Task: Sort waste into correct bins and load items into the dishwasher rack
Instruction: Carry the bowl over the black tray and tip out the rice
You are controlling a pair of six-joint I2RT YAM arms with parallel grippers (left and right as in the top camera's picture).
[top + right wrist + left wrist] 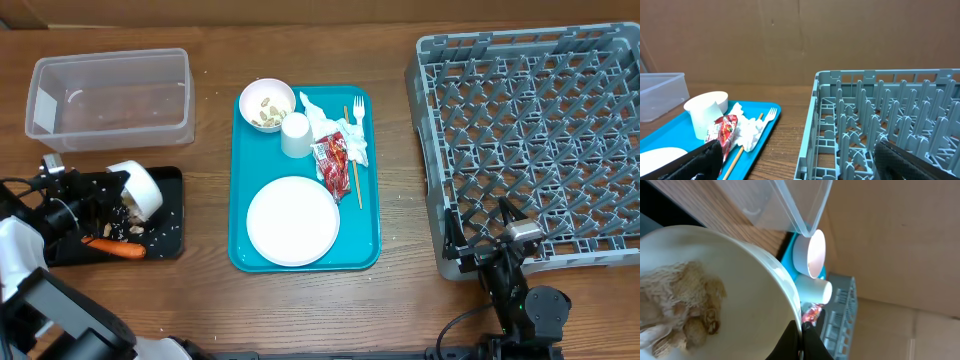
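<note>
The bowl tips further in my left gripper next, since scraps are still inside. Then it comes down level onto the bare teal patch beside the cup for release.
My left gripper (pixel 122 196) (pixel 801 337) is shut on the rim of a small pale bowl (pixel 138 187) (pixel 735 275), held tilted over the black tray (pixel 170 185). Beige scraps (pixel 682 307) still lie inside the bowl. An orange carrot (pixel 115 248) and crumbs lie in the tray. On the teal tray (pixel 245 170) are a second bowl (pixel 267 105) with scraps, a cup (pixel 296 135) (pixel 707 117), napkins (pixel 335 125) (pixel 747 127), a fork (pixel 357 120), a red-and-white wrapper (pixel 332 158) (pixel 725 130), a stick (pixel 353 175) and a plate (pixel 293 220). My right gripper (pixel 500 240) (pixel 800 165) stands open at the grey rack's (pixel 535 140) (pixel 890 120) near-left corner, holding nothing.
The clear tub (pixel 110 95) (pixel 790 205) stands at the back left, just behind the black tray. Brown cardboard walls close off the back. Bare wood table lies between the teal tray and the rack.
</note>
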